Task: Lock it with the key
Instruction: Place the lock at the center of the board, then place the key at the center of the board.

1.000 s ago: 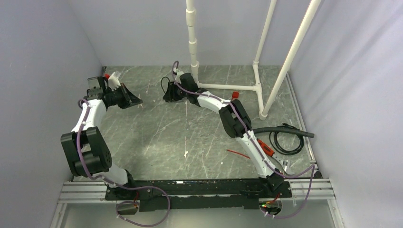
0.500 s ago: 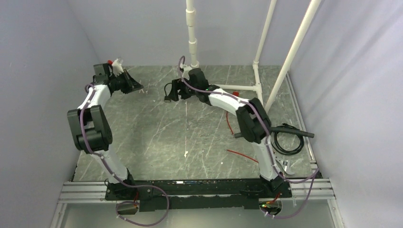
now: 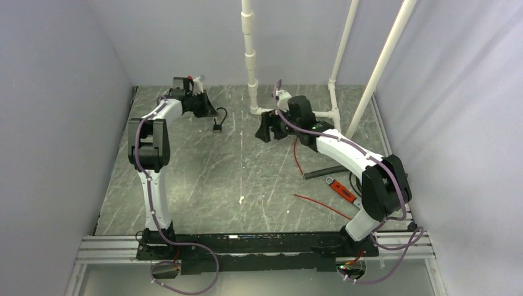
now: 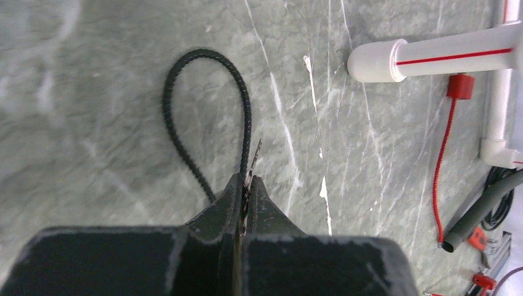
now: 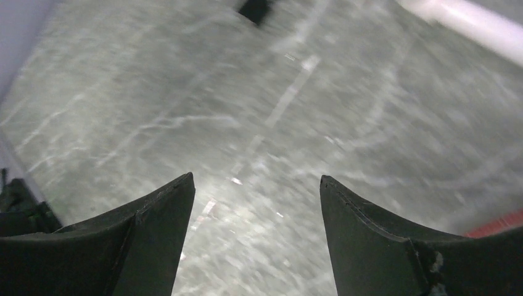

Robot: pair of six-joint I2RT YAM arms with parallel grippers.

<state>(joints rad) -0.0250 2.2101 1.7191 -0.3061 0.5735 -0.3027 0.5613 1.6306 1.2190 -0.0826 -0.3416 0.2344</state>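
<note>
My right gripper moves down and toward the right in the top view onto the red cord near its red block (image 3: 295, 143) next, since it lies below and to that side.
A black cable lock lies at the back of the table, its loop (image 3: 221, 115) above a small black body (image 3: 217, 128). My left gripper (image 3: 208, 111) sits just left of it. In the left wrist view the left gripper (image 4: 247, 179) is shut on a thin metal key (image 4: 255, 157) whose blade sticks out past the fingertips, next to the cable loop (image 4: 185, 68). My right gripper (image 3: 264, 131) is open and empty, to the right of the lock. In the blurred right wrist view the right gripper (image 5: 256, 179) faces bare floor, with a dark shape (image 5: 254, 9) at the top edge.
A white pipe frame (image 3: 296, 113) stands at the back, also in the left wrist view (image 4: 432, 58). A red cord (image 3: 296, 154), a black hose (image 3: 324, 171), a red-handled tool (image 3: 341, 189) and a coiled black cable (image 3: 358, 185) lie on the right.
My left gripper has swung right along the back wall to the lock. My right gripper has drawn away to the right, leaving the lock on the table.
</note>
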